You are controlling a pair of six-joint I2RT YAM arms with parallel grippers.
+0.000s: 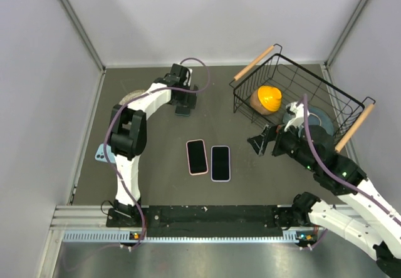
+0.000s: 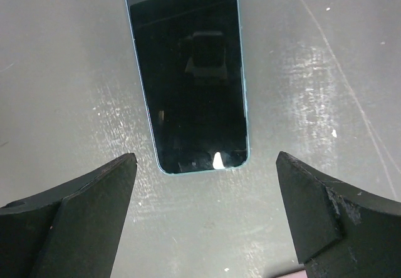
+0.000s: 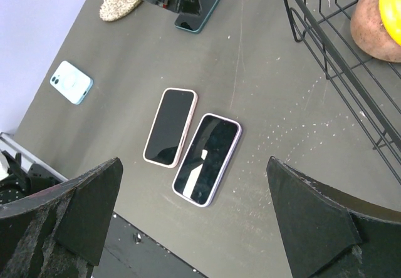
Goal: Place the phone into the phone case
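Observation:
The left gripper lowers around the phone's near end (image 1: 183, 111) (image 2: 202, 155) next and closes on its side edges, since my open fingers above stand wider than that end.
A dark phone with a teal rim (image 2: 191, 71) lies screen up on the grey table, far back left (image 1: 183, 109). My left gripper (image 2: 206, 165) hangs over its near end, open, one finger to each side, and nothing is between them. The light blue phone case (image 3: 71, 82) lies at the table's left edge (image 1: 100, 154), partly behind the left arm. Near the basket my right gripper (image 1: 262, 141) stands open and empty, away from both.
A phone in a pink case (image 1: 197, 156) and one in a lavender case (image 1: 220, 163) lie side by side mid-table. A black wire basket (image 1: 332, 96) with wooden handles holds an orange-yellow object (image 1: 268, 98) at the right. A speckled beige pad (image 1: 130, 96) sits back left.

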